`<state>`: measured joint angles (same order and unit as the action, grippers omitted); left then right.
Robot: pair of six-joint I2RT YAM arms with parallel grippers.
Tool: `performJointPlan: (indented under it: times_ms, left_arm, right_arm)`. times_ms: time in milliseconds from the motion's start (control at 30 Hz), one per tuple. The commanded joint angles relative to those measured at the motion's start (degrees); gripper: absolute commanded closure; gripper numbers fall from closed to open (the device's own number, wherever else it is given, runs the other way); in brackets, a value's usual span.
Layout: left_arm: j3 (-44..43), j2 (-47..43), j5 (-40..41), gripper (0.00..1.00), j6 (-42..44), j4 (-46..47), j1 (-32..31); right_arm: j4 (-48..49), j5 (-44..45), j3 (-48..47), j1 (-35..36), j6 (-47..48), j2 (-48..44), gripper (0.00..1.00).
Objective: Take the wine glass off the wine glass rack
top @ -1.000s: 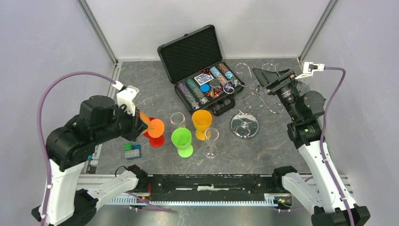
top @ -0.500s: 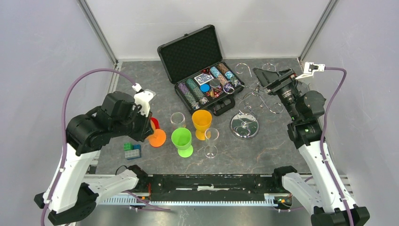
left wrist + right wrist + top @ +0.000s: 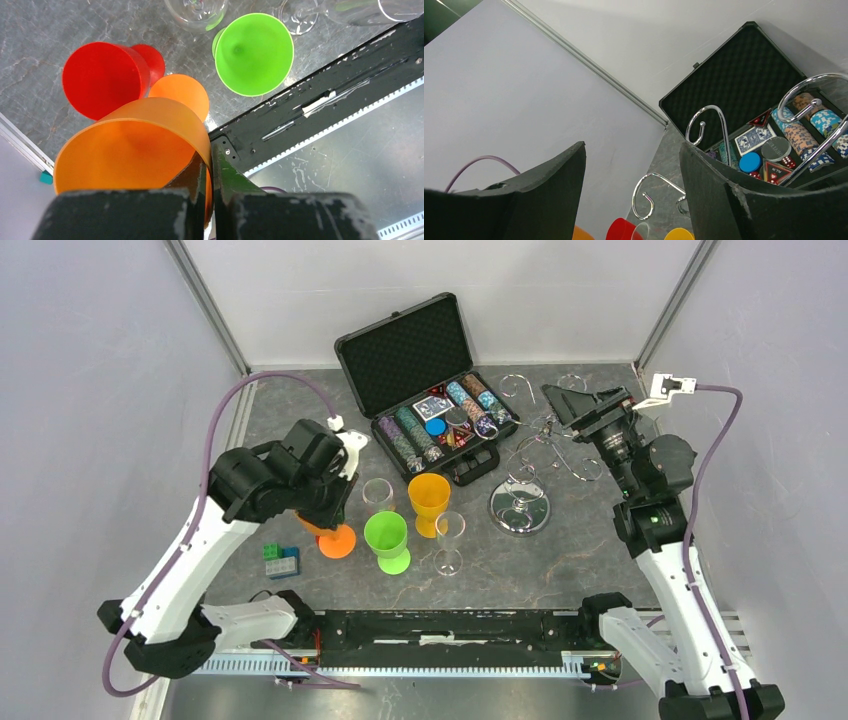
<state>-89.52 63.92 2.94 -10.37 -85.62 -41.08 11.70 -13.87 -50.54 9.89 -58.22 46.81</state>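
Observation:
I will lower the orange glass (image 3: 130, 150) with my left gripper until its hovering foot rests on the bare tabletop (image 3: 192, 71) beside the green glass below, and then I will let go of the glass.
My left gripper (image 3: 210, 152) is shut on the rim of an orange wine glass (image 3: 130, 150). The glass stands nearly upright, with its foot (image 3: 337, 541) low over the table beside a red glass (image 3: 100, 77). In the top view my left wrist (image 3: 320, 475) covers the bowl. The chrome wine glass rack has a mirrored disc base (image 3: 521, 510) and curled hooks (image 3: 545, 435) that show no glass. My right gripper (image 3: 572, 405) is open and empty, up among the hooks (image 3: 711, 115).
A green glass (image 3: 386, 535), a yellow glass (image 3: 429, 495) and two clear glasses (image 3: 450, 530) (image 3: 377, 493) stand mid-table. An open black chip case (image 3: 425, 390) is behind them. Small toy blocks (image 3: 281, 560) lie near the left front edge.
My left arm has swung right and kept the orange glass roughly upright, lowering it beside the red glass. The right arm has barely moved.

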Motion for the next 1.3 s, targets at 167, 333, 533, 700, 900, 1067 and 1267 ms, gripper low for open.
performJointPlan:
  times_ms: [167,333,533,700,900,1067,1267]
  left_arm:
    - [2.4,0.7,2.2,0.98,-8.0,1.8,-1.2]
    - [9.2,-0.1,2.7,0.98,-12.0,4.6,-1.2]
    - [15.6,-2.1,4.8,0.98,-16.0,10.7,-1.1]
    - [18.4,-2.9,7.6,0.93,-17.4,13.9,-1.1]
    - [22.3,-3.9,8.7,0.82,-18.0,15.9,-1.1]
    - [24.7,-3.5,8.6,0.85,-17.9,17.3,-1.0]
    - [26.3,-2.0,9.1,0.85,-17.2,17.3,-1.0]
  right_arm:
    - [0.9,0.5,-0.3,-1.4,0.8,-1.9,0.27]
    - [1.0,0.1,-0.4,-2.0,0.8,-2.3,0.27]
    - [1.0,-0.3,-0.6,-2.4,0.6,-2.4,0.27]
    - [1.0,-0.7,-0.7,-2.5,0.5,-2.3,0.27]
    - [0.9,-0.9,-0.8,-2.6,0.3,-2.3,0.27]
    - [1.0,-1.1,-0.9,-2.7,-0.1,-2.0,0.27]
    - [1.0,-1.3,-0.5,-2.7,-0.1,-2.1,0.27]
